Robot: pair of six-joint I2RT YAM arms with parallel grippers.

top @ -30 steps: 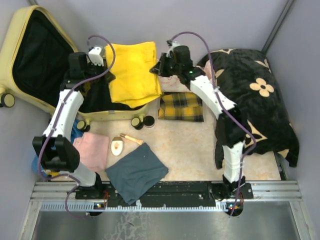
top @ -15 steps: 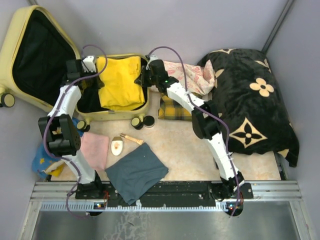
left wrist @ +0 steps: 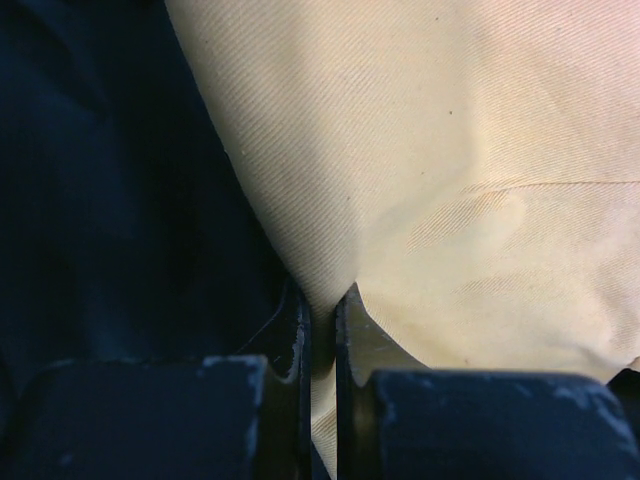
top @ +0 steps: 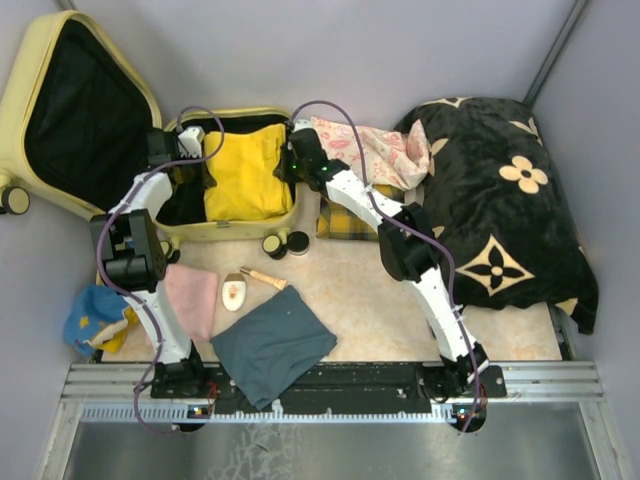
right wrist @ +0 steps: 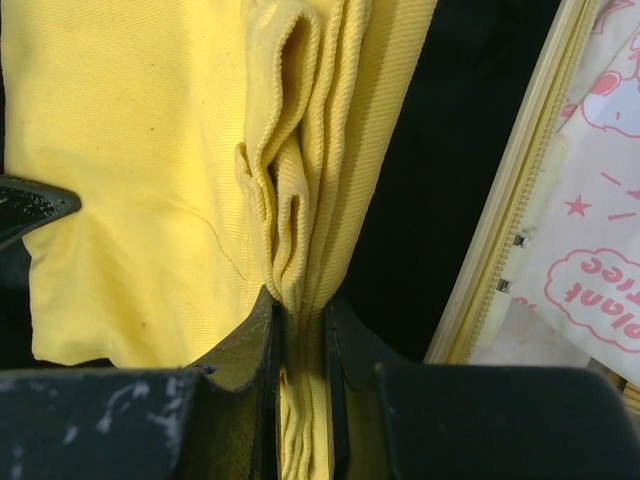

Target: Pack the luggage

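Observation:
I need to lower my left gripper a little toward the black-lined bottom of the luggage and let go of the thin fold, because the folded yellow garment is already within the luggage's rim.
The luggage lies open at the far left, its lid propped back and its black-lined base toward the middle. A folded yellow garment rests inside the base. My left gripper is at the garment's left edge, shut on a thin fold of it beside the black lining. My right gripper is at the garment's right edge, shut on a bunched thick fold. The zipper rim of the luggage runs just right of that gripper.
A pink-printed white cloth, a yellow plaid cloth and a big black flowered cloth lie right of the luggage. Nearer the arm bases are a pink cloth, a dark grey cloth, a wooden brush and a blue item.
Both grippers have carried the yellow garment left and down into the luggage base, and it now sits narrower inside the rim. Both grips have stayed shut.

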